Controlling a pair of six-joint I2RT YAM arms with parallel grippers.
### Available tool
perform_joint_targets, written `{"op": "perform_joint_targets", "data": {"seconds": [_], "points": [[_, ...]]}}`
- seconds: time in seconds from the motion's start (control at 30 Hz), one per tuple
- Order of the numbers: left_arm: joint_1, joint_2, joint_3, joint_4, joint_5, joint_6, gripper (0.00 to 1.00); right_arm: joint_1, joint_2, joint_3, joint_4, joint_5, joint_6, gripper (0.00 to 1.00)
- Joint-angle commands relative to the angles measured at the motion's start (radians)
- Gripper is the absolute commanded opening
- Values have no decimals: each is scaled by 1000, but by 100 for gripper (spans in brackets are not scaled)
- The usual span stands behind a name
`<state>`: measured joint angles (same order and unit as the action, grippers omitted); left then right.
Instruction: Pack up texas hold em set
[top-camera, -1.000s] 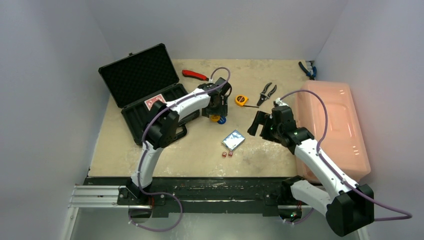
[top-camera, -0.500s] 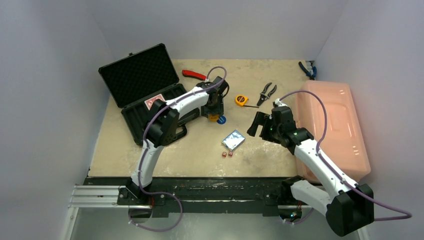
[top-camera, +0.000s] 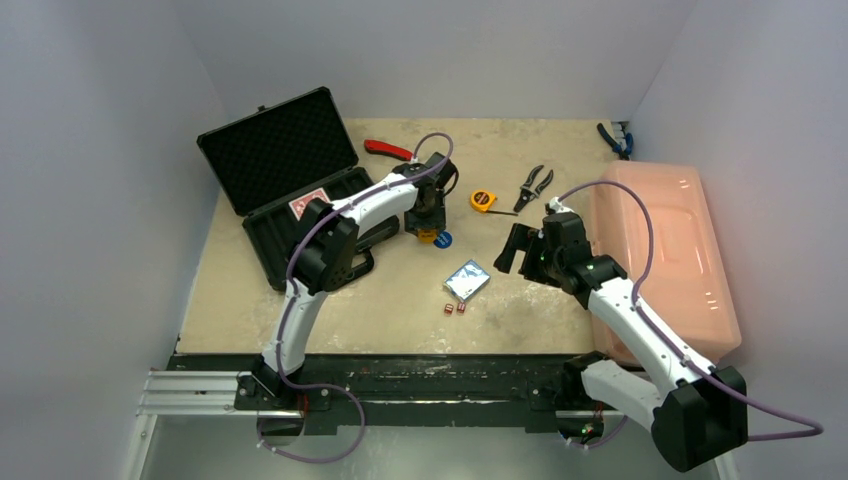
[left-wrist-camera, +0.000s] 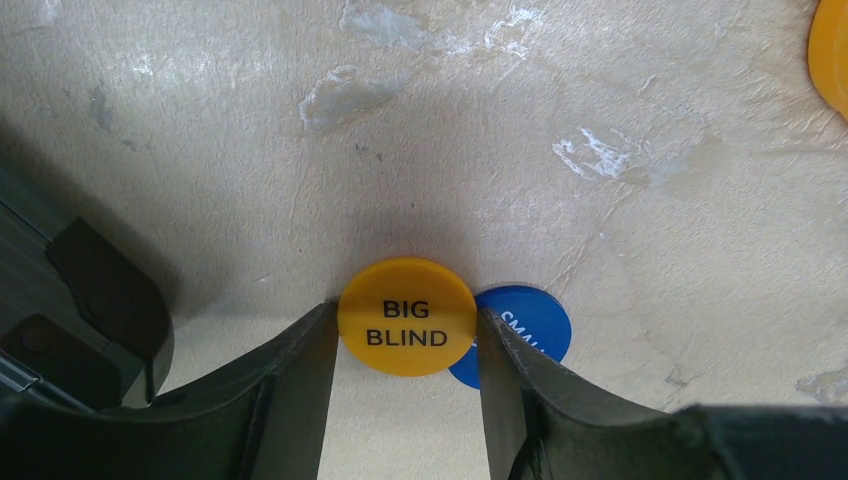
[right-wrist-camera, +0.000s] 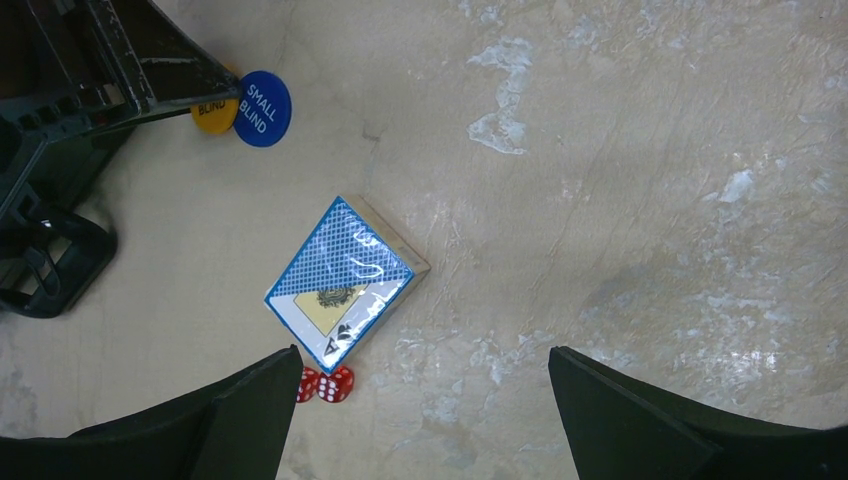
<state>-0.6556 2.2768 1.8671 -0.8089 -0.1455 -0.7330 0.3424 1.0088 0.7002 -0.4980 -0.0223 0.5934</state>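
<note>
My left gripper should rise, carry the orange disc left in the top view and release it onto the red card deck (top-camera: 309, 203).
The black briefcase (top-camera: 290, 180) lies open at the back left with a red card deck (top-camera: 309, 203) in it. My left gripper (top-camera: 428, 225) is down at the table just right of the case. In the left wrist view its fingers (left-wrist-camera: 300, 390) press both sides of the orange "BIG BLIND" disc (left-wrist-camera: 407, 316), which overlaps the blue disc (left-wrist-camera: 530, 325). The blue card deck (top-camera: 467, 279) and two tiny red dice (top-camera: 455, 308) lie mid-table. My right gripper (top-camera: 515, 250) hovers open and empty to their right. The deck (right-wrist-camera: 345, 280) and dice (right-wrist-camera: 327, 384) show between its wide-apart fingers.
A large pink bin (top-camera: 660, 250) fills the right side. A yellow tape measure (top-camera: 483, 200) and black pliers (top-camera: 535, 185) lie behind the discs. A red-handled tool (top-camera: 390, 150) lies by the case lid, blue-handled pliers (top-camera: 615, 140) at the back right corner.
My left gripper has shifted slightly left and settled round the orange disc. The right arm, deck and dice have not moved.
</note>
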Motion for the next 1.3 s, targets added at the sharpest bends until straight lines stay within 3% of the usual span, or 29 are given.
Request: {"op": "perform_joint_targets", "data": {"seconds": [0.0,0.6,0.97,1.27], "points": [[-6,-5,-12,33,29,-11,42,4,0,-4,30,-13,-15,99],[-25,-181,-159,102,14,19,34,4,13,2,34,5,-17,99],[-41,-276,-211,88,-2,31,33,4,16,6,34,21,-15,99],[-35,-382,-224,20,-92,64,32,4,12,6,32,21,-15,99]]}}
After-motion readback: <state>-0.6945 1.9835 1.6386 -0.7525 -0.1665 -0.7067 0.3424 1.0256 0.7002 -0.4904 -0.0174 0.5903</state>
